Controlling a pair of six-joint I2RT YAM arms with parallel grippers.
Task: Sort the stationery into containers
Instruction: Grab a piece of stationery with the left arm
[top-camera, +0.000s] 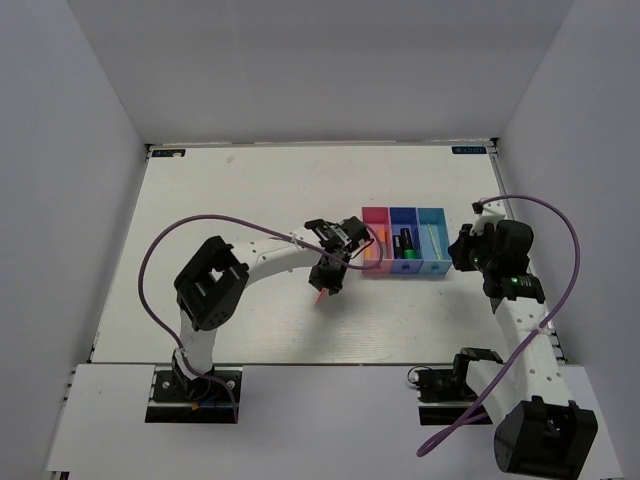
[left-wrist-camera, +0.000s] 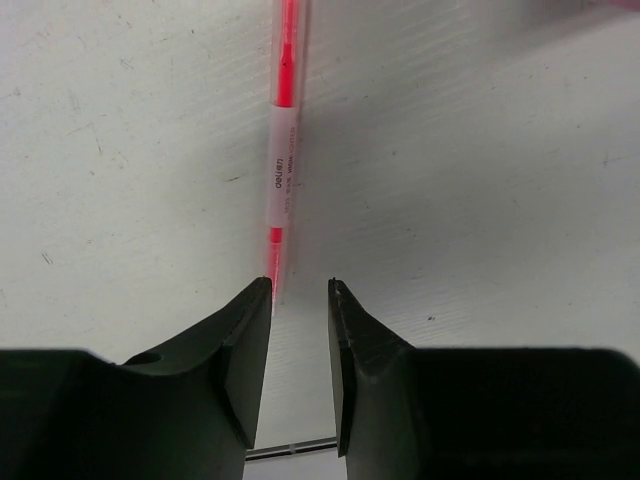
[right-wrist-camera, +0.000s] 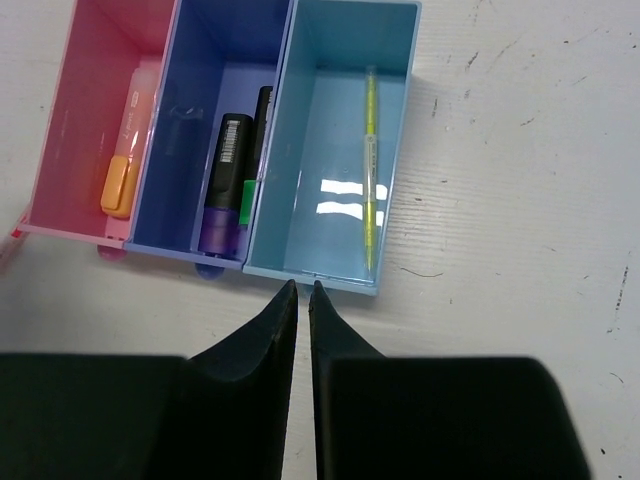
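Note:
The pen lies below my left gripper and to its left in the wrist view, so my left gripper will go down and move onto the pen label's near end (left-wrist-camera: 277, 218).
A thin pink pen (left-wrist-camera: 282, 150) lies flat on the white table, its near end just beside my left gripper's (left-wrist-camera: 300, 285) left fingertip. The left jaws stand apart with nothing between them. From above, that gripper (top-camera: 328, 280) hangs over the pen (top-camera: 320, 296), left of the three-bin tray (top-camera: 405, 268). In the pink bin (right-wrist-camera: 60, 150) rests an orange-capped marker (right-wrist-camera: 120, 180). The dark blue bin (right-wrist-camera: 190, 90) holds a purple-capped marker (right-wrist-camera: 222, 190) and a green-banded one (right-wrist-camera: 250, 180). A yellow stick (right-wrist-camera: 370, 170) lies in the light blue bin (right-wrist-camera: 310, 150). My right gripper (right-wrist-camera: 302, 285) is almost shut and empty, just short of that bin.
Purple cables (top-camera: 570, 230) loop over the left arm (top-camera: 150, 260) and the right arm. White walls enclose the table on three sides. The right wrist (top-camera: 495, 250) sits just right of the tray.

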